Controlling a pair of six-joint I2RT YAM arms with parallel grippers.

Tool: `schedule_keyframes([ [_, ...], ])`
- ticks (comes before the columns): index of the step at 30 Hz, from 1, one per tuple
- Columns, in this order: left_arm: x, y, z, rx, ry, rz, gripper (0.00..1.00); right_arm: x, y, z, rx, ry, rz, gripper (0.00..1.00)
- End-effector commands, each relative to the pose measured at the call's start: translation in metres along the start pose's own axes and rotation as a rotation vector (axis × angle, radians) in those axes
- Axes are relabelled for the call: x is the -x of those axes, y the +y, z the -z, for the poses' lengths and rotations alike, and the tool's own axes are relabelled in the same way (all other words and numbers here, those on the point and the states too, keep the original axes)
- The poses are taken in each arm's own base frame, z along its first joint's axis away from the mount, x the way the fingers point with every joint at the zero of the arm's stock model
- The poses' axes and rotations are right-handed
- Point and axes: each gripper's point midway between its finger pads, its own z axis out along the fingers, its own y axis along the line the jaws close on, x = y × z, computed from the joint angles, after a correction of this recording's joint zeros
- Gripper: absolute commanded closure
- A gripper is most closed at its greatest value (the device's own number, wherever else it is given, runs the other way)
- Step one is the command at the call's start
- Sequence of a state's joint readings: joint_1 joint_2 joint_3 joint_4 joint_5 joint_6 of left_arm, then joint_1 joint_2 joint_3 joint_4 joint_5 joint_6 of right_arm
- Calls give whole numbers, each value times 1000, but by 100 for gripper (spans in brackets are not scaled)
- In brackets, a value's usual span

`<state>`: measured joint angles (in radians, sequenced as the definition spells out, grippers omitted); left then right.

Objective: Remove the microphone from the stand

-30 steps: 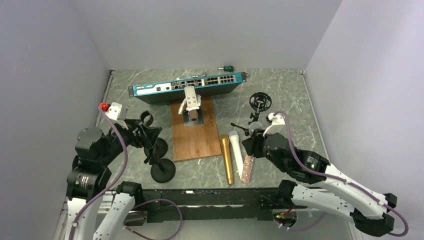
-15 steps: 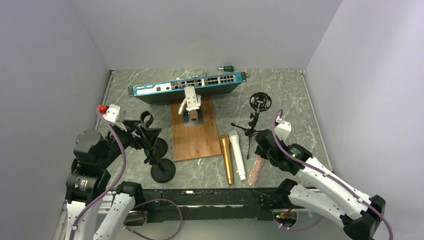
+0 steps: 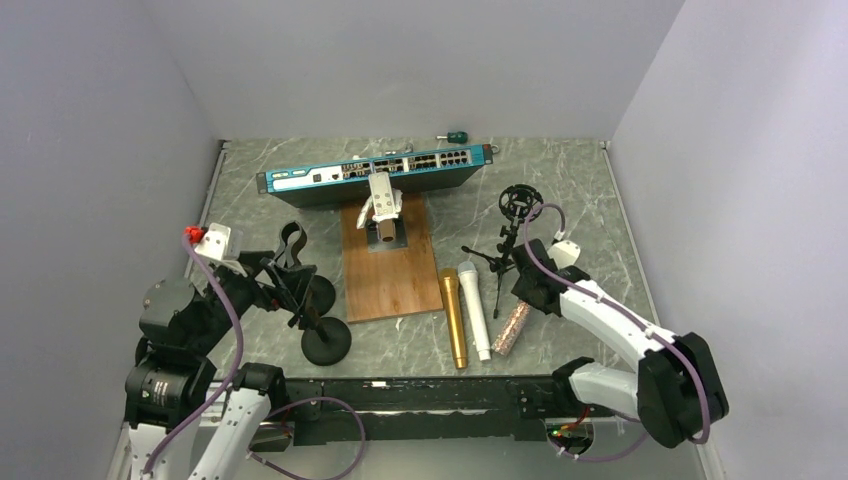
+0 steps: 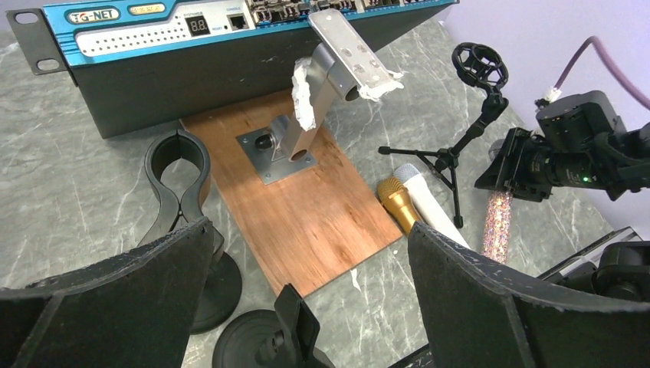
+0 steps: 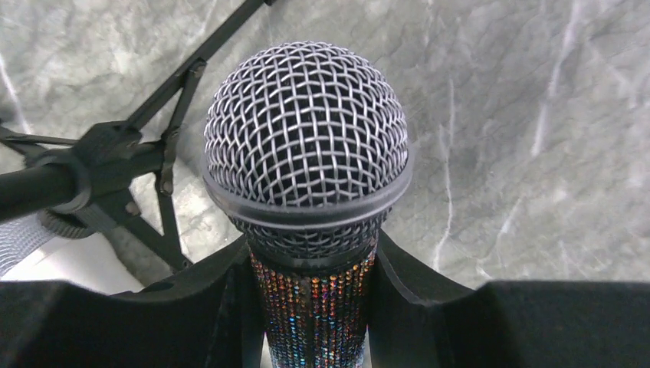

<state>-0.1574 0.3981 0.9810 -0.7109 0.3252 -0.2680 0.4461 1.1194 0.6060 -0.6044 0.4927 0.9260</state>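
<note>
The free spot on the clear tabletop beside the white microphone is below my right gripper. My right gripper needs to lower the glitter-covered microphone onto that spot and let go of the glitter-covered microphone's body.
My right gripper (image 3: 528, 291) is shut on a glitter-covered microphone (image 3: 512, 328) just below its mesh head (image 5: 306, 146). The fingers (image 5: 429, 307) clamp the sparkly body (image 5: 314, 314). The microphone slants down toward the table's near edge, beside a white microphone (image 3: 474, 310). A small black tripod stand (image 3: 503, 258) with an empty ring mount (image 3: 520, 202) stands just left of the gripper, also in the right wrist view (image 5: 115, 165). My left gripper (image 4: 306, 230) is open and empty above two black round-base stands (image 3: 326, 340), whose clip (image 4: 178, 165) holds nothing.
A gold microphone (image 3: 455, 318) lies beside the white one. A wooden board (image 3: 390, 275) carries a metal bracket (image 3: 382, 205). A blue network switch (image 3: 375, 173) lies across the back, with a small green item (image 3: 457, 136) behind it.
My right gripper has come down toward the table with the glitter microphone, which now slants more than before. My left arm has drawn slightly back to the left.
</note>
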Motion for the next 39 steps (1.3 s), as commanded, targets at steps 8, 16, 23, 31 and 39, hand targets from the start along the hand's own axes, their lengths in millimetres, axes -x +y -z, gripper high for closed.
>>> schedule_keyframes([
  [8, -3, -9, 9, -25, -17, 59, 0, -8, 8, -34, 34, 25, -66, 66],
  [16, 0, -20, 13, -74, -27, 95, 1, 0, 7, -28, 38, 15, -45, 25],
  [23, 7, -25, 20, -80, -45, 107, 0, 14, 3, -8, 58, -20, -52, 4],
  [31, 12, -25, 23, -67, -55, 118, 1, 31, -3, 23, 102, -59, -30, 0],
  [39, 17, -19, 24, -34, -92, 110, 1, 45, 1, 62, 233, -98, 14, 0],
])
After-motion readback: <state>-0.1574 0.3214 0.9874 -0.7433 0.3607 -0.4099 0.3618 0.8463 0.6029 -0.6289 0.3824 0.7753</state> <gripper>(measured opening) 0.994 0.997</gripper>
